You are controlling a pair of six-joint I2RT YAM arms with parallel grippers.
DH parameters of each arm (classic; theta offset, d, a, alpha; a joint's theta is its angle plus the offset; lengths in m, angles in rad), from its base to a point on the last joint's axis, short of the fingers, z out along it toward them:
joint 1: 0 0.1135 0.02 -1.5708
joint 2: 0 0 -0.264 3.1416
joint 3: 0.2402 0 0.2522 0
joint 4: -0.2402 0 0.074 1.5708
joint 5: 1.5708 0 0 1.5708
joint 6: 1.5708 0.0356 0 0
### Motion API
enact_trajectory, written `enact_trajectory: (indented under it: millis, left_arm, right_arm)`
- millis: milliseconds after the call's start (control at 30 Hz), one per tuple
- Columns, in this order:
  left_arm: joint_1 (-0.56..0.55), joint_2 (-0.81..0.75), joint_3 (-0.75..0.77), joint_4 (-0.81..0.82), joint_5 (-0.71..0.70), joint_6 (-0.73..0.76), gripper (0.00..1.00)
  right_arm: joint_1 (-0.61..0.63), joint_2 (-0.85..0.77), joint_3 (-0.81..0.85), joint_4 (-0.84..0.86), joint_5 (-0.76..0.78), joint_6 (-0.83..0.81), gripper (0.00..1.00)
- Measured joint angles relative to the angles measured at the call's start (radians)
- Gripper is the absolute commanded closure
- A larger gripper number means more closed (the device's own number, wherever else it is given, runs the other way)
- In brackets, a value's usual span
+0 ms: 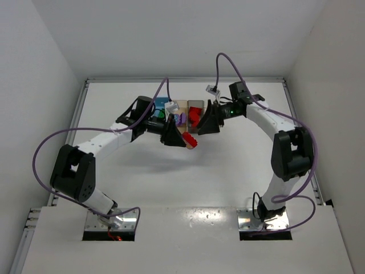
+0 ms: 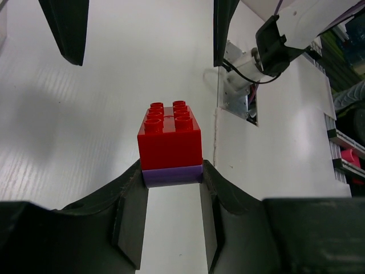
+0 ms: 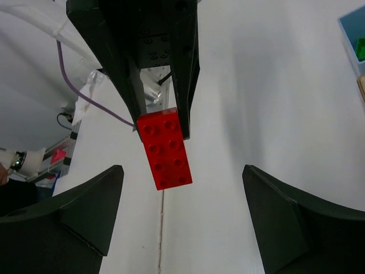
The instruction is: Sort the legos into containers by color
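Observation:
My left gripper should next carry the purple plate outward, tilting down, and release it over the tan bin (image 1: 182,107), which already holds a purple lego.
My left gripper (image 1: 178,137) (image 2: 171,171) is shut on a lego clump, a red brick (image 2: 170,134) (image 1: 190,140) (image 3: 165,149) stacked on a thin purple plate (image 2: 171,176), and holds it above the table. The fingers pinch the purple plate's sides. Facing it, my right gripper (image 1: 204,127) (image 3: 182,171) is open wide, its fingertips just short of the red brick's free end. Behind them stand the containers: a blue bin (image 1: 159,104) (image 3: 349,28) with a green lego (image 3: 360,48), a tan bin (image 1: 182,107) with a purple lego (image 1: 179,119), and a third bin (image 1: 196,105) with red legos (image 1: 195,117).
White walls close in the table (image 1: 239,165) on the left, back and right. The arms' metal base plates (image 1: 111,224) sit at the near edge. Purple cables (image 1: 40,148) loop off both arms.

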Motion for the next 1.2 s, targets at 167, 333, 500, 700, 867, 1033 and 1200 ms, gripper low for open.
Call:
enact_trajectory:
  millis: [167, 333, 500, 700, 867, 1033, 1200]
  left_arm:
    - [0.0, 0.0, 0.0, -0.002, 0.006, 0.0, 0.88]
    - [-0.002, 0.0, 0.001, -0.003, 0.008, 0.0, 0.88]
    - [-0.002, 0.0, 0.008, -0.01, 0.007, 0.0, 0.88]
    - [-0.003, 0.002, 0.031, -0.013, 0.006, 0.0, 0.88]
    - [0.0, 0.011, 0.035, -0.023, -0.018, -0.008, 0.88]
    - [0.006, 0.018, 0.034, -0.01, -0.024, -0.019, 0.88]
    - [0.002, 0.015, -0.012, 0.014, -0.027, -0.01, 0.88]
  right_arm:
    - [0.035, 0.0, 0.0, 0.006, 0.0, 0.005, 0.15]
    - [0.071, 0.006, 0.001, 0.009, 0.0, 0.004, 0.15]
    - [0.097, 0.019, 0.004, -0.002, 0.008, -0.011, 0.22]
    - [0.108, 0.039, 0.017, -0.053, 0.041, -0.072, 0.49]
    - [0.109, 0.047, 0.038, -0.079, 0.031, -0.102, 0.86]
    - [0.103, 0.056, 0.061, -0.08, 0.037, -0.11, 0.99]
    - [0.05, 0.073, 0.084, -0.011, 0.044, -0.042, 0.99]
